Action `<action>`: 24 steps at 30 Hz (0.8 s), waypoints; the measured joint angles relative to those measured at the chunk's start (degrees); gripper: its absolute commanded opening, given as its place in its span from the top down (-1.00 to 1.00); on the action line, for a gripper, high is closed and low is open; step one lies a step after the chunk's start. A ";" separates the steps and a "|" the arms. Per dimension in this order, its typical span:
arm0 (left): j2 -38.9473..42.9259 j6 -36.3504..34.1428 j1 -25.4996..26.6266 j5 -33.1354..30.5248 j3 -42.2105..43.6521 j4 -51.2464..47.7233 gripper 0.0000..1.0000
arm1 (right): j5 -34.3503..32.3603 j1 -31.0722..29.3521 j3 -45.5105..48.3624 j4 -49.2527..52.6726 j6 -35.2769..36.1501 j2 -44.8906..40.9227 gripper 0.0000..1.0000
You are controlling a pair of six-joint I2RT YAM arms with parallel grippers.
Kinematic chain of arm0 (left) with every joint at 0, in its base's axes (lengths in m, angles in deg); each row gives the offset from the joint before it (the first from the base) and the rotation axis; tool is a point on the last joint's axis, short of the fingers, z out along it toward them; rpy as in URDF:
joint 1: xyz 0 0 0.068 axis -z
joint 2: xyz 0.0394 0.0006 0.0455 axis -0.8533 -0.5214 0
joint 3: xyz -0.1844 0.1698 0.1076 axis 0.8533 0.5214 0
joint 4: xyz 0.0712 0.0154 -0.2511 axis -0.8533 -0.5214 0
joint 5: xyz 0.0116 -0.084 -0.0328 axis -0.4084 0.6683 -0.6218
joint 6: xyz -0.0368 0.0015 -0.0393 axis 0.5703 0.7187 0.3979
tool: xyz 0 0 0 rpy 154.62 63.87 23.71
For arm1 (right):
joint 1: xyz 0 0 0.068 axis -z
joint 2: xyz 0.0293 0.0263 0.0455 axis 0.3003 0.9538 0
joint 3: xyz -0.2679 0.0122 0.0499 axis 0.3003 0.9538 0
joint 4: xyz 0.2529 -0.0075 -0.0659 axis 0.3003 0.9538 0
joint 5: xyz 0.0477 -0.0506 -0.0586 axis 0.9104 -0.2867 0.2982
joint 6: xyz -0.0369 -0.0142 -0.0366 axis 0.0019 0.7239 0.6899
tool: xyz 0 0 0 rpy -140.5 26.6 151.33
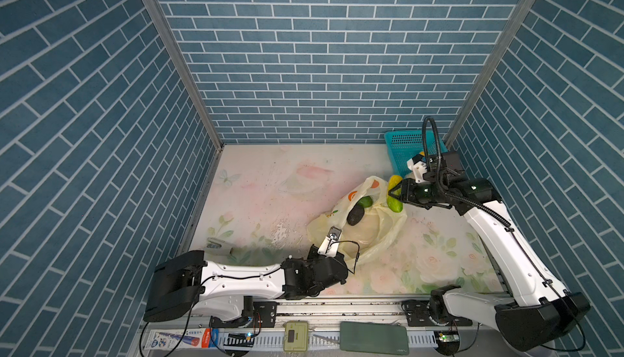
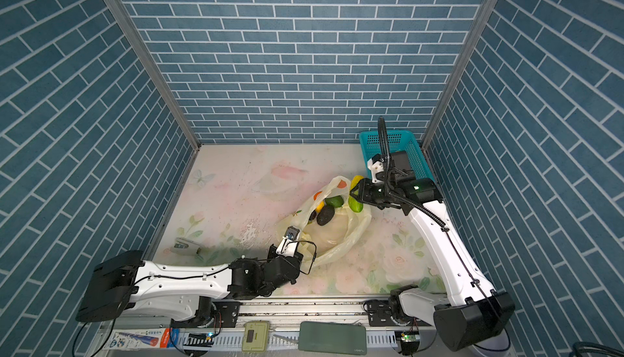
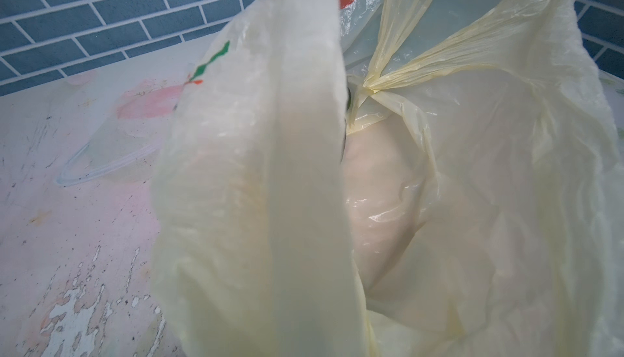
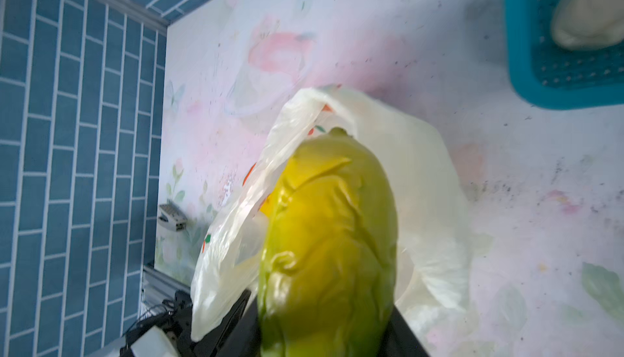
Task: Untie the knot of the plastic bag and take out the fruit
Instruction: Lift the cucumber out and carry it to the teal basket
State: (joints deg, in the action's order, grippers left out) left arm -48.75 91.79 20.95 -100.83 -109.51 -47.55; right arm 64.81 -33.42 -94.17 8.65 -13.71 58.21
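Observation:
A cream-white fruit is in the teal basket [image 1: 405, 155], so my right gripper will next move outward from the bag [image 1: 378, 233] and down into that basket to release the yellow-green fruit.
The pale yellow plastic bag [image 1: 378, 233] lies right of the table's middle with its mouth open. A tight gather of its film shows near the top middle of the left wrist view. Inside the bag rest a green fruit [image 1: 365, 201] and a dark fruit [image 1: 355, 216], both also seen in a top view [image 2: 334, 201] [image 2: 325, 217]. My right gripper [image 1: 393, 194] [image 4: 324, 321] hangs above the bag's far rim, shut on a yellow-green oblong fruit [image 4: 327, 237]. At the near rim my left gripper [image 1: 329, 242] is shut on the bag's film [image 3: 270, 203], which rises straight from its jaws.
A teal basket [image 1: 401, 149] [image 4: 526, 68] stands in the back right corner, behind my right wrist, with a cream-white fruit [image 4: 589, 17] in it. A small grey object [image 1: 219, 246] lies near the left wall. Brick-patterned walls close three sides.

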 measured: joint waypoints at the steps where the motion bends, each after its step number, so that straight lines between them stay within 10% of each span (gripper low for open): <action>1: 0.07 0.00 0.00 -0.02 0.00 -0.02 1.00 | 0.11 2.01 0.00 -0.76 0.28 0.31 0.38; 19: 0.09 -0.02 0.00 0.00 0.04 -0.04 1.00 | -2.89 25.55 -6.12 -20.20 2.47 30.45 0.31; 24: 0.09 -0.04 0.00 -0.11 0.24 0.28 1.00 | -4.57 26.84 -12.61 -21.62 2.47 37.90 -0.08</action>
State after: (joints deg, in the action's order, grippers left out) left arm -48.66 91.74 20.95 -100.94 -109.27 -47.27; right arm 60.25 -6.58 -106.78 -12.97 -11.24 96.11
